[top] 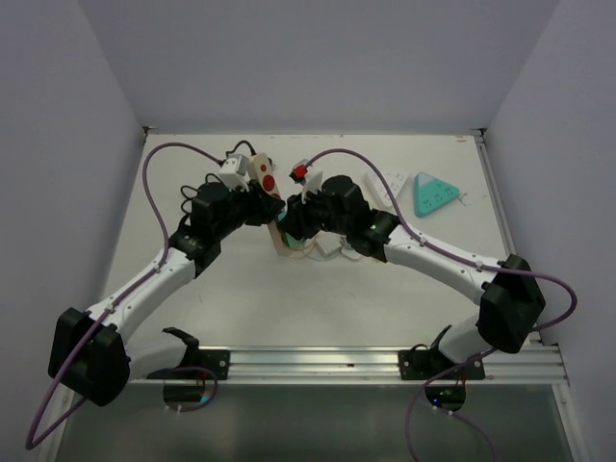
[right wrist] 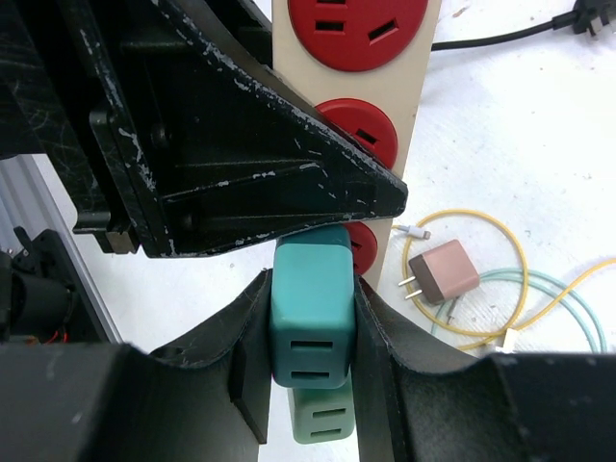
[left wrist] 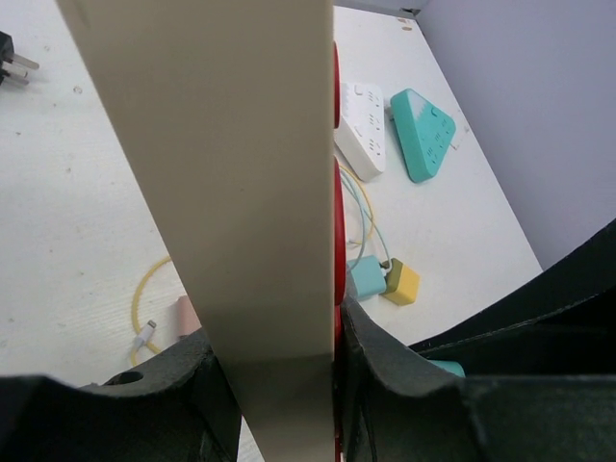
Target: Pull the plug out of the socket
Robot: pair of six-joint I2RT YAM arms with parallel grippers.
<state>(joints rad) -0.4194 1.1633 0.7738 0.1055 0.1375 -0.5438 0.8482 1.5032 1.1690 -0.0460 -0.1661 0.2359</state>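
The power strip is held by my left gripper. My right gripper will next pull the teal plug away, then go down to the table (right wrist: 452, 316) beside the pink charger.
The socket is a beige power strip (right wrist: 409, 106) with round red outlets (right wrist: 358, 24), held up off the table. My left gripper (left wrist: 274, 356) is shut on its front and back, and the strip (left wrist: 241, 183) fills that view. The plug is a dark teal cube (right wrist: 308, 308) at the strip's lowest visible red outlet (right wrist: 363, 246). My right gripper (right wrist: 311, 289) is shut on it, one finger on each side. The left gripper's black finger (right wrist: 241, 164) hides the plug's top, so I cannot tell whether its prongs are seated. From above, both grippers meet at the strip (top: 262, 175).
A paler green cube (right wrist: 322, 419) shows just below the plug. On the table lie a pink charger (right wrist: 443, 272), yellow cable (right wrist: 481, 217), blue charger (left wrist: 368, 277), yellow charger (left wrist: 401, 282), white power strip (left wrist: 361, 125), teal triangular power strip (top: 435, 192) and black plug (left wrist: 12, 58).
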